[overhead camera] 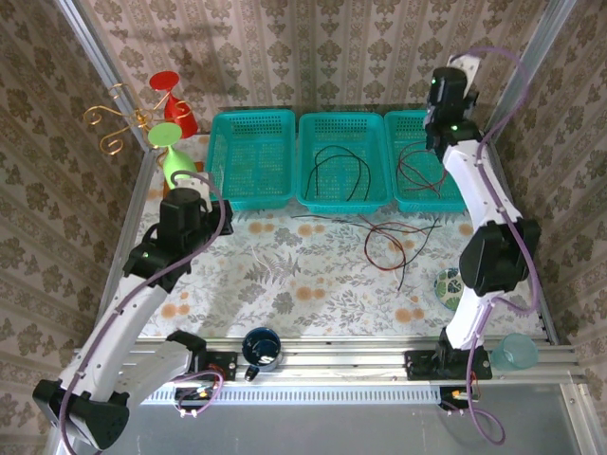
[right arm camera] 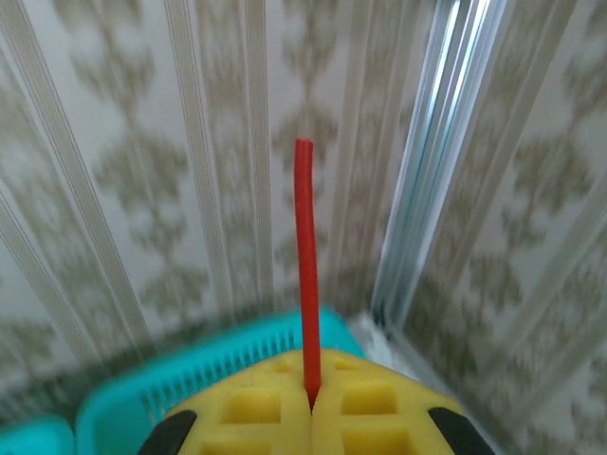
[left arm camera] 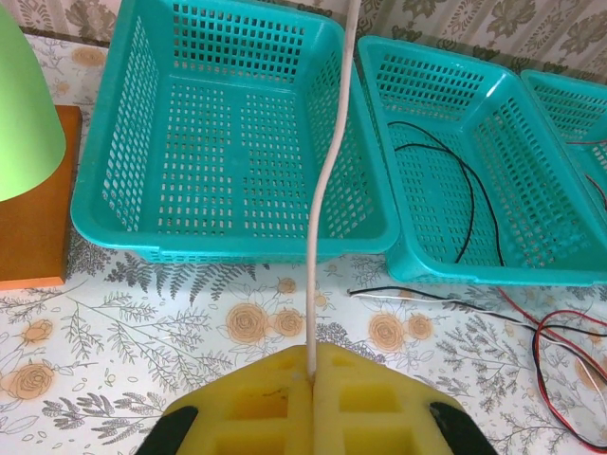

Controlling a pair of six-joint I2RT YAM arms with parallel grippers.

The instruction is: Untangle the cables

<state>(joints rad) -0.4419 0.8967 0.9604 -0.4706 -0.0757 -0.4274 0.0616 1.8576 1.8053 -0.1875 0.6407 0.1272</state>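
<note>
My right gripper will tip downward next, go down inside the teal basket and let go of the red cable, since that basket is below and already holds dark red loops.
My left gripper (left arm camera: 311,374) is shut on a pale beige cable (left arm camera: 327,190) that runs straight up from its yellow pads, across the front wall of the left teal basket (left arm camera: 123,209). My right gripper (right arm camera: 311,403) is raised at the back right corner near the wall, shut on a red cable (right arm camera: 303,265) whose short end sticks up. A black cable (overhead camera: 341,171) lies in the middle basket (overhead camera: 343,199). Dark red cable loops (overhead camera: 417,171) hang into the right basket (overhead camera: 403,201). A tangle of red and black cables (overhead camera: 394,242) lies on the flowered table in front.
A green cup (overhead camera: 171,156), a red cup (overhead camera: 171,95) and a gold wire stand (overhead camera: 114,123) are at the back left. A dark blue cup (overhead camera: 261,348) sits on the front rail, with a patterned ball (overhead camera: 448,284) and a pale teal cup (overhead camera: 517,353) at the right.
</note>
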